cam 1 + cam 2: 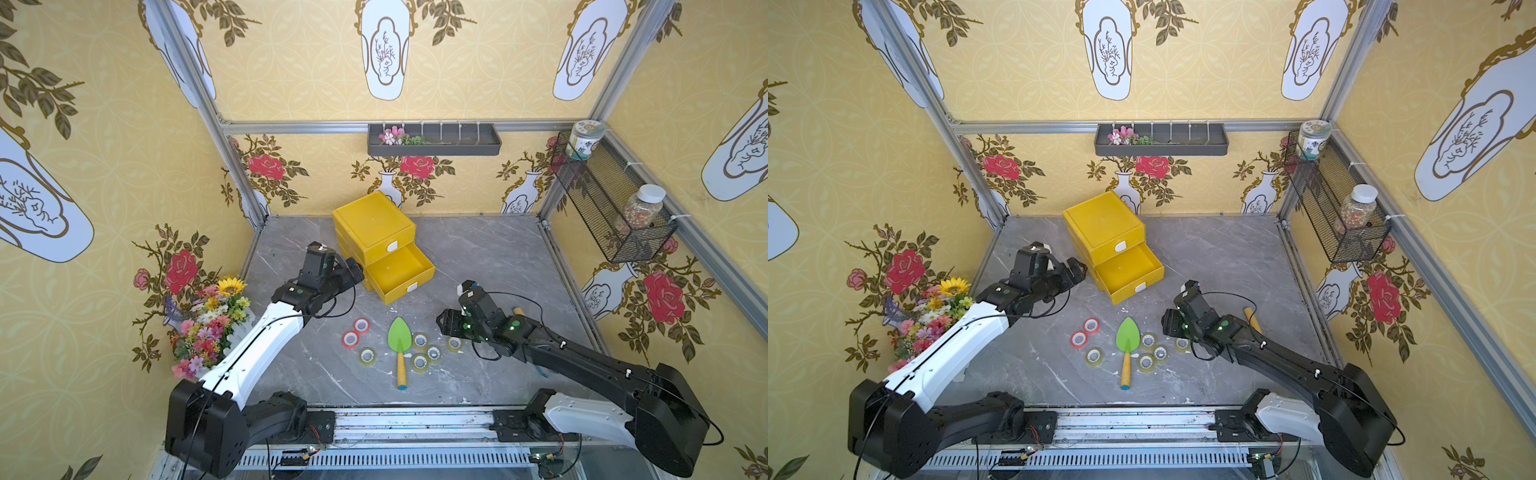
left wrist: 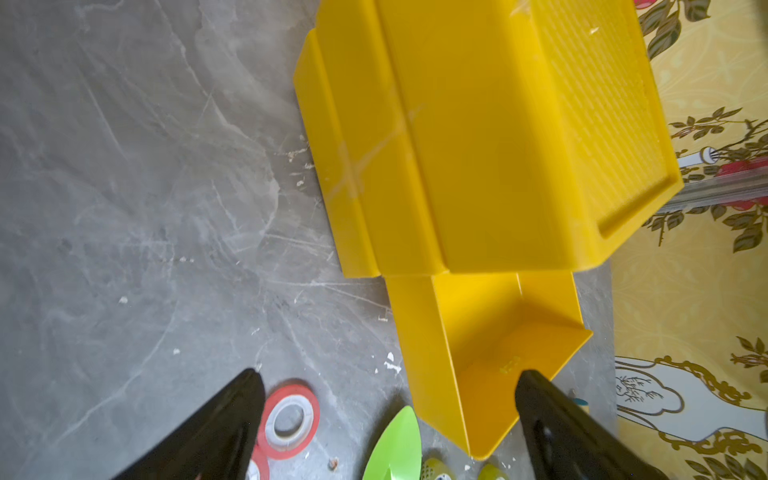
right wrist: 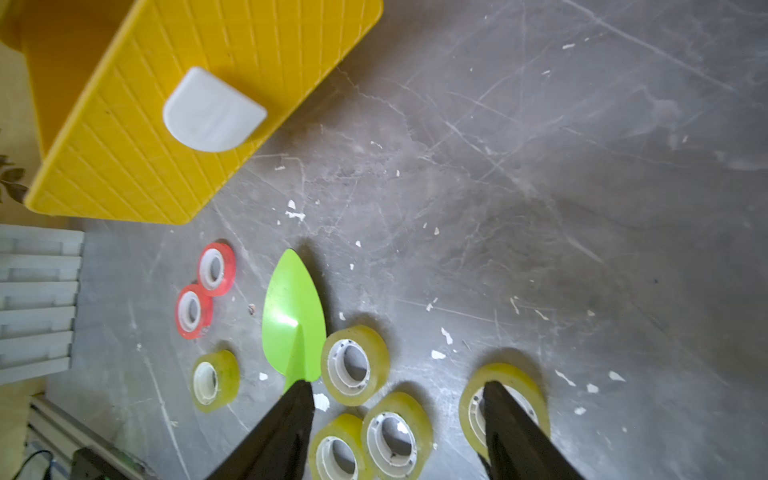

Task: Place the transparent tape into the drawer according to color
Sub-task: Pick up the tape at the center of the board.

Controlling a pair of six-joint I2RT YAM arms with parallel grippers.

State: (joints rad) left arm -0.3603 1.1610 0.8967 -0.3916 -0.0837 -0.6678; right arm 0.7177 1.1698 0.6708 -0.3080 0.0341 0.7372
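Observation:
One finger of the right gripper is still above the outermost yellowish roll (image 3: pixel 507 376) instead of beside it, so the gripper will next move away from the clustered rolls and down, with its fingers on both sides of that roll.
Two red rolls of tape (image 1: pixel 361 325) (image 1: pixel 350 339) lie left of the trowel, with one yellowish roll (image 1: pixel 368 355) in front of them. Several yellowish rolls (image 1: pixel 420 341) (image 3: pixel 397 436) lie to the trowel's right. The yellow cabinet's lower drawer (image 1: pixel 399 272) (image 2: pixel 498 324) is pulled out and looks empty. The upper drawer (image 1: pixel 376 245) is closed. My left gripper (image 1: pixel 355 268) (image 2: pixel 388 374) is open beside the open drawer, holding nothing. My right gripper (image 1: pixel 442 324) (image 3: pixel 397 384) is open above the yellowish rolls. One of its fingers overlaps the outermost roll (image 3: pixel 503 399) in the right wrist view.
A green trowel (image 1: pixel 400 337) with a yellow handle lies among the rolls. A flower bouquet (image 1: pixel 212 320) stands at the left wall. A wire basket (image 1: pixel 611 208) with jars hangs on the right wall, a grey shelf (image 1: pixel 434 141) on the back wall. A yellow-handled tool (image 1: pixel 518 311) lies behind my right arm.

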